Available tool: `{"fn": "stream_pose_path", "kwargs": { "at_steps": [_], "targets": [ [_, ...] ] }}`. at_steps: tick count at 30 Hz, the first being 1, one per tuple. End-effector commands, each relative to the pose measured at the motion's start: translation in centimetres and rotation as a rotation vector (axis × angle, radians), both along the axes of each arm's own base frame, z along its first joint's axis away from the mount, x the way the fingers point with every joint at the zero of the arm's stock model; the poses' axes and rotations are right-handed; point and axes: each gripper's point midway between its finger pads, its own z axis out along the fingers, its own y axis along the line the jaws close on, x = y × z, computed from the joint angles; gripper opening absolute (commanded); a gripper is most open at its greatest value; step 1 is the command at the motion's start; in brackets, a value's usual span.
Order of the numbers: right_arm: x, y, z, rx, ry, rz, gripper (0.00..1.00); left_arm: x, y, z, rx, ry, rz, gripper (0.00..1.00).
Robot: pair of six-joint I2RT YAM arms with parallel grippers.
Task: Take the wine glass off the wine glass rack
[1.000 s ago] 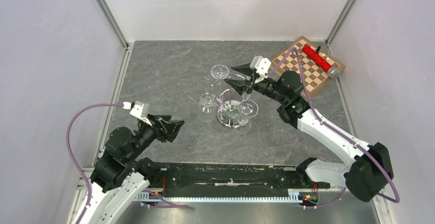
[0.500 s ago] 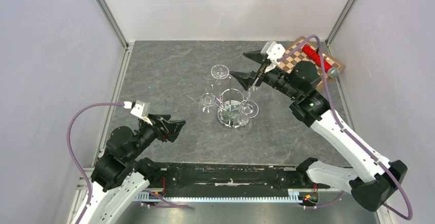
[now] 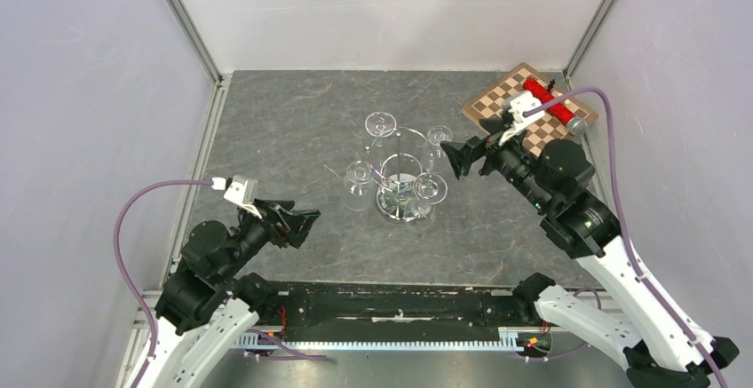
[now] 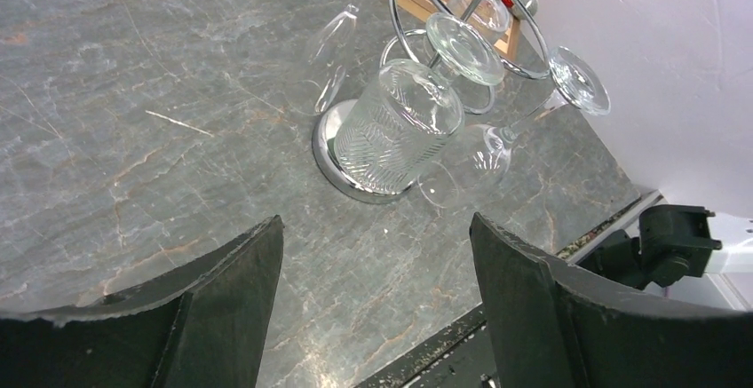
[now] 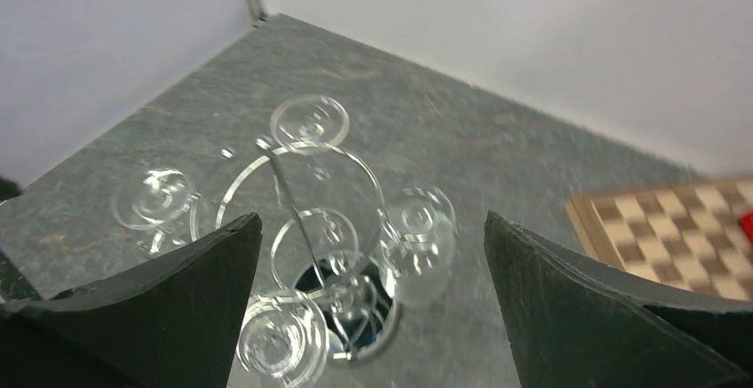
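I should move my left gripper outward and toward the rack, turning it so its fingers straddle the foot of the patterned wine glass, because its rim sticks out past the ring.
The wine glass rack, a chrome stand with a round base and a top ring, stands mid-table. Several clear wine glasses hang upside down round it, feet up: one at the far side, one left, one near right. Another wine glass sits at the ring's far right and looks blurred; whether it hangs from the ring I cannot tell. My right gripper is open just right of it, holding nothing. My left gripper is open, well short of the rack.
A checkered board with a red tube lies at the far right corner, behind my right arm. White walls with metal posts close in the grey stone table. The arm bases' black rail runs along the near edge.
My right gripper has opened wider and drawn back to the right, away from the rack's far side. The far-right glass, hidden by it before, now shows. The left arm has barely moved.
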Motion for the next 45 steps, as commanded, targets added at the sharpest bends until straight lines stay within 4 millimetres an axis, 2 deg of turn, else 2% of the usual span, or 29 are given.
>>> {"fn": "stream_pose_path", "kwargs": {
  "at_steps": [1, 6, 10, 13, 18, 22, 26, 33, 39, 43, 45],
  "targets": [
    [-0.1, -4.0, -4.2, 0.041, 0.171, -0.230, 0.98, -1.2, -0.1, 2.3, -0.091, 0.035, -0.008, 0.84],
    [-1.0, -4.4, -8.3, -0.027, 0.271, -0.231, 0.98, -2.4, 0.8, 3.5, -0.083, 0.141, 0.021, 0.84],
    [-1.9, -4.0, -12.7, -0.075, 0.380, -0.207, 0.98, -2.6, 1.7, 6.9, -0.114, 0.158, 0.075, 0.84],
    [-2.4, -4.0, -15.1, -0.075, 0.420, -0.202, 0.98, -1.9, 2.1, 9.4, -0.136, 0.164, 0.126, 0.83],
    [-2.6, -4.7, -16.1, -0.056, 0.427, -0.239, 0.98, 0.1, 2.3, 12.6, -0.177, 0.209, 0.222, 0.83],
    [-2.8, -4.9, -15.6, -0.070, 0.422, -0.232, 0.98, 1.5, 0.0, 14.5, -0.253, 0.272, 0.182, 0.80],
    [-3.3, -5.2, -14.0, -0.036, 0.394, -0.232, 0.98, 3.0, -1.7, 15.6, -0.290, 0.314, 0.163, 0.77],
    [-4.4, -5.8, -13.1, 0.042, 0.381, -0.236, 0.94, 3.9, -2.8, 14.4, -0.283, 0.417, 0.176, 0.76],
    [-5.3, -6.8, -11.8, 0.030, 0.379, -0.257, 0.91, 4.6, -4.5, 11.3, -0.331, 0.526, 0.141, 0.77],
    [-5.8, -7.7, -11.2, 0.031, 0.360, -0.276, 0.90, 5.8, -5.8, 9.0, -0.401, 0.629, 0.090, 0.75],
    [-6.0, -8.0, -11.0, 0.038, 0.354, -0.283, 0.90, 6.5, -5.7, 8.4, -0.441, 0.656, 0.083, 0.73]
  ]
}}
